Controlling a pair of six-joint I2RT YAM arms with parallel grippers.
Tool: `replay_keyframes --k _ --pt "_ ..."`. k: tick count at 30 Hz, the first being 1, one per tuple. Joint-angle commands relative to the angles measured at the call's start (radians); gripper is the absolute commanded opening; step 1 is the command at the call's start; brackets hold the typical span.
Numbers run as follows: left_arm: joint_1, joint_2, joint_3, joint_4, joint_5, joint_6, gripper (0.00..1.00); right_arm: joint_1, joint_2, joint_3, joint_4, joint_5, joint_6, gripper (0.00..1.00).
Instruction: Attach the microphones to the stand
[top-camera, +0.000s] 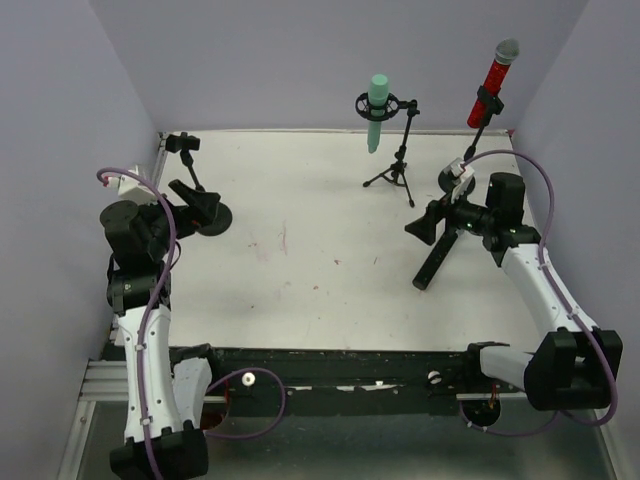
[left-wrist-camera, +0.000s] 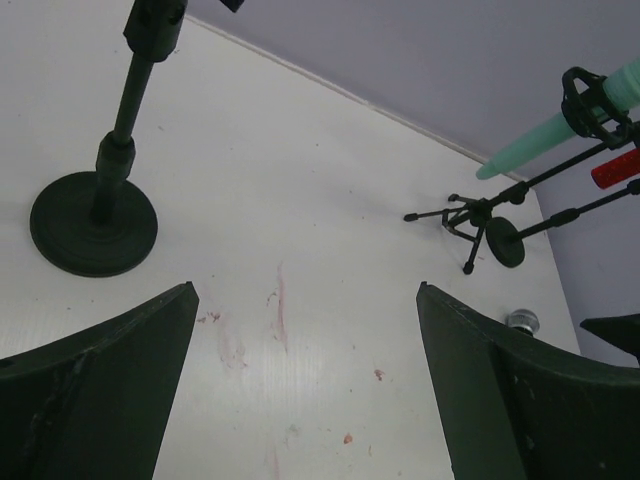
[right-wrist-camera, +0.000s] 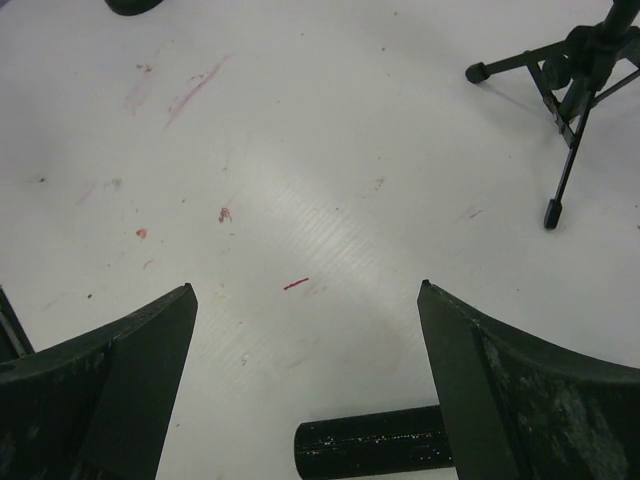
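Observation:
My left gripper's open fingers point past the stand. It needs to turn and go down next, then push outward onto the thin pole below the empty clip (top-camera: 194, 173) (left-wrist-camera: 134, 88).
The mint-green mic (top-camera: 377, 110) sits in the ring mount of a tripod stand (top-camera: 396, 175) at the back. The red mic (top-camera: 493, 80) is clipped on a stand at the back right. The black mic (top-camera: 437, 258) lies on the table, and its grey head is hidden under my right arm. My right gripper (top-camera: 425, 225) is open just above it. In the right wrist view the mic's black handle (right-wrist-camera: 370, 450) lies between the spread fingers, close to the right one. My left gripper (top-camera: 205, 205) is open and empty beside a round-base stand (top-camera: 215, 218) whose clip (top-camera: 183, 143) holds nothing.
The left wrist view shows the round base (left-wrist-camera: 95, 225), the tripod (left-wrist-camera: 470, 215), the mint-green mic (left-wrist-camera: 545, 135), the red mic (left-wrist-camera: 615, 170) and a second round base (left-wrist-camera: 505, 240). The white tabletop (top-camera: 300, 260) has faint red marks. Walls close the back and sides.

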Motion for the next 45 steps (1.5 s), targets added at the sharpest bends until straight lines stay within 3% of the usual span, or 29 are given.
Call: replay_keyframes --k 1,5,7,10,13,16,25,30,39,45 --pt "0.097 0.034 -0.023 0.057 0.155 -0.068 0.98 -0.01 -0.023 0.01 -0.029 -0.127 0.014 1.0" --pt "0.12 0.075 -0.09 0.133 0.059 0.036 0.97 -0.011 -0.041 0.013 -0.023 -0.158 0.034 1.0" --pt "0.12 0.103 -0.176 0.283 0.019 0.124 0.94 -0.01 -0.049 0.013 -0.023 -0.161 0.037 1.0" --pt "0.12 0.161 -0.349 0.652 0.007 0.169 0.94 -0.01 -0.057 0.013 -0.022 -0.167 0.039 1.0" --pt "0.12 0.247 -0.431 0.95 0.01 0.205 0.92 -0.01 -0.057 0.011 -0.023 -0.176 0.037 1.0" --pt "0.119 0.334 -0.413 1.069 -0.003 0.261 0.89 -0.008 -0.063 0.016 -0.023 -0.181 0.034 1.0" --pt "0.12 0.537 -0.307 1.161 -0.015 0.393 0.74 -0.01 -0.06 0.016 -0.028 -0.173 0.022 1.0" --pt "0.117 0.612 -0.267 1.172 -0.015 0.379 0.56 -0.01 -0.041 0.014 -0.028 -0.172 0.017 0.99" --pt "0.097 0.701 -0.193 1.207 0.051 0.379 0.57 -0.01 -0.022 0.013 -0.028 -0.165 0.017 0.99" --pt "0.081 0.741 -0.137 1.169 0.016 0.387 0.54 -0.01 -0.017 0.017 -0.032 -0.162 0.011 1.0"
